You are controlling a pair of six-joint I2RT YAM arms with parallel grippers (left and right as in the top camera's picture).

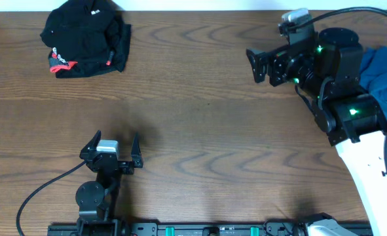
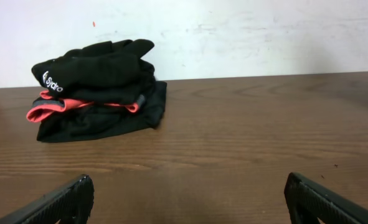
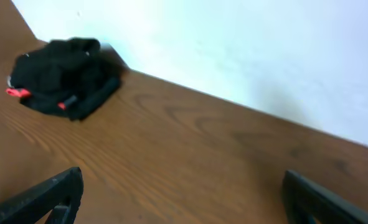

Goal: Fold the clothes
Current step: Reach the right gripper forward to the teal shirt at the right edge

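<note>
To get down onto the shirt's fold, my right gripper will turn and swing to the right in the overhead view first, since the teal-blue shirt (image 1: 384, 69) lies bunched behind the arm.
A folded stack of black clothes with red-and-white trim (image 1: 85, 38) lies at the table's far left corner; it also shows as the black stack (image 2: 99, 87) and, blurred, as the black stack (image 3: 62, 78). A teal-blue shirt (image 1: 384, 69) lies bunched at the right edge, mostly hidden behind the right arm. My left gripper (image 1: 114, 141) hovers near the front, open and empty, far from the stack; the left gripper (image 2: 187, 186) frames only bare wood. At the far right, my right gripper (image 1: 254, 65) points left, open and empty. Between the tips of the right gripper (image 3: 182, 180) only table shows.
The wooden table (image 1: 200, 131) ends at a white wall (image 2: 233, 31) at the back. A black rail (image 1: 200, 229) runs along the front edge, and a cable (image 1: 39, 193) loops by the left arm's base.
</note>
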